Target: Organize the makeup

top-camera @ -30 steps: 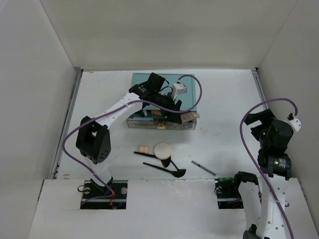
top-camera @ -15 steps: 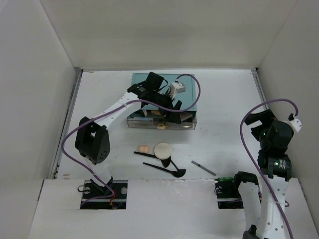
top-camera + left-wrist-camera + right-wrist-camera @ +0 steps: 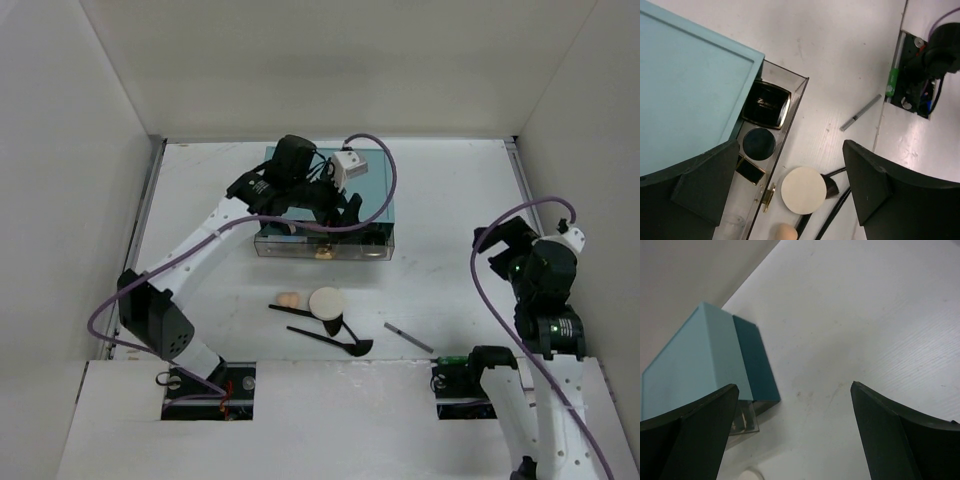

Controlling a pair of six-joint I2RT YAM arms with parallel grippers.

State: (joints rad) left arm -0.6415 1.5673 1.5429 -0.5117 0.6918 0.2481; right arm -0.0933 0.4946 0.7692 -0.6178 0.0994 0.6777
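The pencil [image 3: 408, 337] is clear of the brushes, below and to the left in the top view, so my right gripper should next reach that way, back and down.
The teal drawer box [image 3: 330, 185] has its clear drawer [image 3: 320, 247] pulled out. In the left wrist view the drawer [image 3: 790, 107] holds a black palette [image 3: 766, 105], a black jar [image 3: 759, 142] and a small black square case [image 3: 751, 171]. My left gripper [image 3: 348, 208] hangs open and empty above the drawer's right end [image 3: 791, 145]. On the table in front lie a peach sponge [image 3: 288, 299], a cream puff [image 3: 326, 300], three black brushes [image 3: 330, 338] and a pencil [image 3: 408, 337]. My right gripper [image 3: 497, 247] is open and empty, off to the right [image 3: 794, 386].
White walls stand close on three sides. The drawer's gold knob [image 3: 769, 196] points at the puff [image 3: 804, 190]. The right wrist view shows the teal box [image 3: 700, 355] from the side and bare table. The arm bases sit at the near edge.
The left gripper held a tan palette over the drawer's right end, let it go into the drawer, then drew back and up, open. The right wrist turned slightly left.
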